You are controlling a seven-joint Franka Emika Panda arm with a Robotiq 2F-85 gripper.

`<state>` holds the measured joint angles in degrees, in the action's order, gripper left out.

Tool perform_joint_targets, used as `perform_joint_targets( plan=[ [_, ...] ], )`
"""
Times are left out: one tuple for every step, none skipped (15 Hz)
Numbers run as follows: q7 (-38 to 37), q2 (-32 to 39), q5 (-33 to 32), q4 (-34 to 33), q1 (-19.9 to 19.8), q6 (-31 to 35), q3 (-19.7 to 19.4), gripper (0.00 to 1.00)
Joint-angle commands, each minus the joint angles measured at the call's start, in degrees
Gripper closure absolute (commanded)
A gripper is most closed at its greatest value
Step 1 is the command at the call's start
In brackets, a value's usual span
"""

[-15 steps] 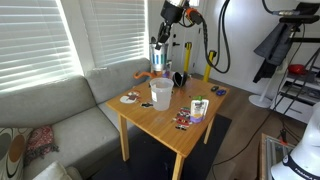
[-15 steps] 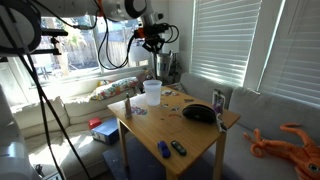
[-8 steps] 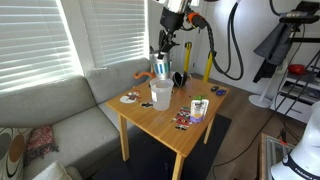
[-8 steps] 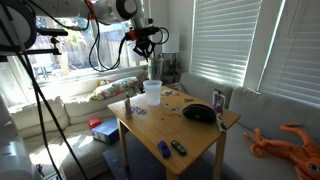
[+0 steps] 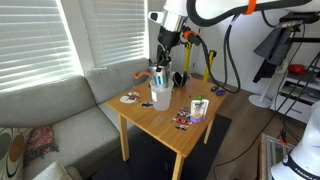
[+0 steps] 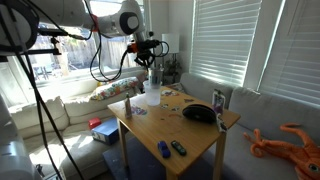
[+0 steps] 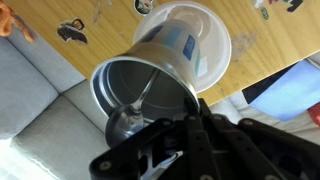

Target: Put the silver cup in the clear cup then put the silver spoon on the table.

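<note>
My gripper's silver cup lowers into the white container's opening (image 7: 199, 43) next before I release the silver cup's rim, as it still hangs above the white container.
My gripper (image 5: 161, 60) is shut on the rim of the silver cup (image 7: 128, 85), a shiny metal cup with the silver spoon (image 7: 132, 115) lying inside it. I hold it tilted just above the white container (image 7: 193, 38), a round open tub standing on the wooden table (image 5: 165, 120). In both exterior views the silver cup (image 5: 160, 75) (image 6: 154, 76) hangs right over the white container's rim (image 5: 161, 95) (image 6: 152, 92). Whether the two touch I cannot tell. My fingertips (image 7: 165, 100) grip the cup's wall.
A small pouch (image 5: 199, 108), a sticker and small bits lie on the table. A dark object (image 6: 198, 113) and a can (image 6: 219, 100) sit near its edge (image 6: 180, 140). A grey sofa (image 5: 50, 120) stands beside it, blinds behind.
My gripper has come down with the silver cup, from well above the table to just over the white container's rim.
</note>
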<state>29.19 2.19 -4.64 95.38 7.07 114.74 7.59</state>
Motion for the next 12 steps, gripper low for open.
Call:
perform_joint_targets(
  plan=[
    [0.4,-1.7,0.9,4.4,0.1,3.8,0.1,0.99],
    [-0.5,-1.8,0.7,5.4,0.1,4.9,0.2,0.99],
    [-0.8,-1.8,1.0,6.2,0.1,5.5,0.2,0.99],
    [-1.1,-2.0,1.1,7.1,0.1,6.1,0.2,0.99],
    [-1.2,-2.1,1.3,7.7,0.1,6.3,0.2,0.99],
    [-1.3,-2.2,1.3,8.1,0.1,6.4,0.2,0.99],
    [-1.4,-2.3,1.3,8.5,0.1,6.5,0.2,0.99],
    [-1.6,-2.3,1.5,8.7,0.1,6.3,0.2,0.88],
    [-1.8,-2.3,1.5,9.1,0.1,6.4,0.2,0.89],
    [-1.9,-2.3,1.6,9.4,0.0,6.4,0.2,0.94],
    [-1.9,-2.3,1.7,9.5,0.0,6.3,0.2,0.97],
    [-1.9,-2.3,1.8,9.6,0.0,6.3,0.2,0.99]
  ],
)
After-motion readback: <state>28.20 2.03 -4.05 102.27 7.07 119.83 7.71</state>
